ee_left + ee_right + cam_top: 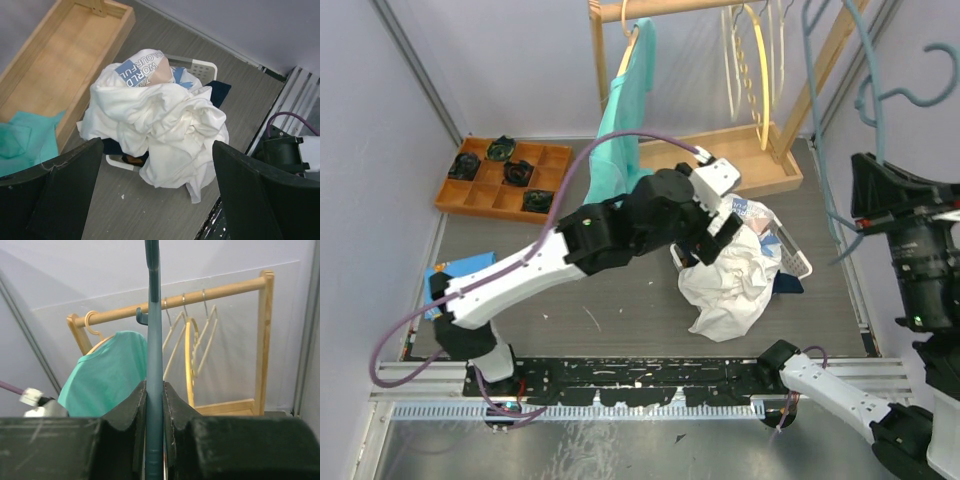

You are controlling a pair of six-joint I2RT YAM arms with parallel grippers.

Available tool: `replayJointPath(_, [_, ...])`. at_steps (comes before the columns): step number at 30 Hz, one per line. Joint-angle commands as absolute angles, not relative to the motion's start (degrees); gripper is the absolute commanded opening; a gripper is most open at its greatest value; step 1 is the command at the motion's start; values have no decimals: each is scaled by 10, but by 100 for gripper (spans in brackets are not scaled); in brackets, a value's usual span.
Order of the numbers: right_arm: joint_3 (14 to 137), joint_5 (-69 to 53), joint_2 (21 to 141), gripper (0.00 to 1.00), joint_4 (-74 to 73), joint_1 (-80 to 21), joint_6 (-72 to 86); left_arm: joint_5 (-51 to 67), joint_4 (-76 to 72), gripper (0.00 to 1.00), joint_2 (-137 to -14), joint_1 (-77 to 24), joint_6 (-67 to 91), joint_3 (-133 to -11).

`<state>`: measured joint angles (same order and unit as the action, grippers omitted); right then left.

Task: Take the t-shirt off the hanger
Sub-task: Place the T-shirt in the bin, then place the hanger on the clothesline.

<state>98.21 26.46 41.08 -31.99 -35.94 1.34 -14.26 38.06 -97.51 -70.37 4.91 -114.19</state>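
My right gripper will reach outward next, hook the hanger on the bar's bare part (684,6) beside the green t-shirt (625,110) and release it. That part of the bar is free for a hook.
A white t-shirt (730,280) lies crumpled over a white laundry basket (798,262) on the table. In the left wrist view the white t-shirt (165,115) spills over the basket (200,65). My left gripper (720,235) hovers just above it, and the left wrist view shows this gripper (157,145) open and empty. My right gripper (865,200) is raised at the right and, in its wrist view (154,387), is shut on a bare blue-grey hanger (153,315). A green t-shirt (625,110) hangs on a wooden hanger on the rack (200,295).
The rack's wooden base tray (760,165) stands behind the basket. Several empty hangers (750,60) hang on the rail. An orange compartment tray (505,175) with dark items sits at the back left. A blue flat item (460,272) lies at the left.
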Motion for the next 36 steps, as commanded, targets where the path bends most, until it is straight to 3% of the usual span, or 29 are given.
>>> replayJointPath(1, [972,190,461,1,-243,-359,4,-183,397,98,-907,-706,74,-1070])
replayJointPath(7, [971,183,528,1,-235,-359,47,-188,312,98,-754,-706,103,-924])
replayJointPath(12, [981,207,578,1,-241,-359,82,-178,279,98,-671,-706,111,-875])
replayJointPath(18, [1003,221,635,1,-260,-359,118,-205,280,98,-616,-706,107,-863])
replayJointPath(36, [1106,262,826,1,-179,-340,43,-480,266,98,-574,-706,-8,-905])
